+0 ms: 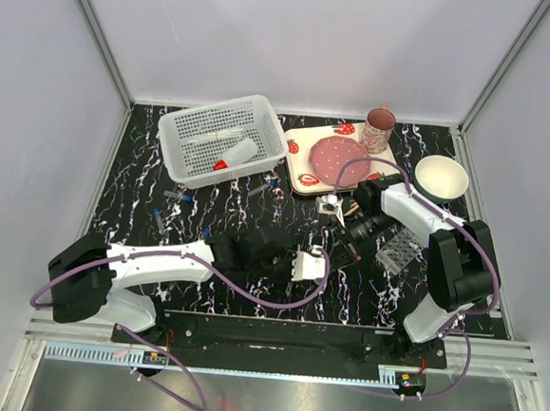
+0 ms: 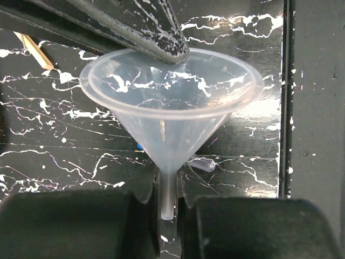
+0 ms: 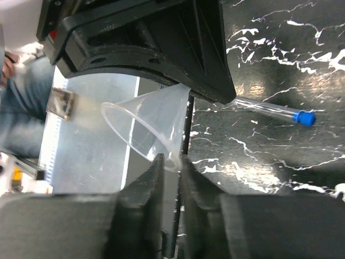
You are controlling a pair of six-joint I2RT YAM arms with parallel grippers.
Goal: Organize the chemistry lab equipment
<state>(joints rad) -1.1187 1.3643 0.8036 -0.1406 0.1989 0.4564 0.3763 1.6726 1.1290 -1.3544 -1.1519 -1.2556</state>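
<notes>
The basket is outward and to the left of my left gripper in the top view, so I will next swing my left gripper outward over the white basket (image 1: 181, 127) and release the funnel.
A clear plastic funnel (image 2: 171, 102) hangs above the black marbled table between both grippers. My left gripper (image 2: 168, 208) is shut on its narrow stem; it sits near the table's middle front in the top view (image 1: 314, 266). My right gripper (image 3: 172, 162) is shut on the funnel's rim (image 3: 141, 125) and meets the left one from the right (image 1: 341, 243). A clear tube with a blue cap (image 3: 270, 109) lies on the table. The white squeeze bottle with red cap (image 1: 233, 155) lies in the white basket (image 1: 181, 127). The clear tube rack (image 1: 400, 251) stands by the right arm.
The strawberry-print tray (image 1: 304, 141) with pink plate and mug (image 1: 378, 130) is at the back, with a round white bowl (image 1: 440, 177) to its right. Small blue-capped vials (image 1: 175, 201) lie left of centre. A wooden stick (image 2: 33, 50) lies on the table.
</notes>
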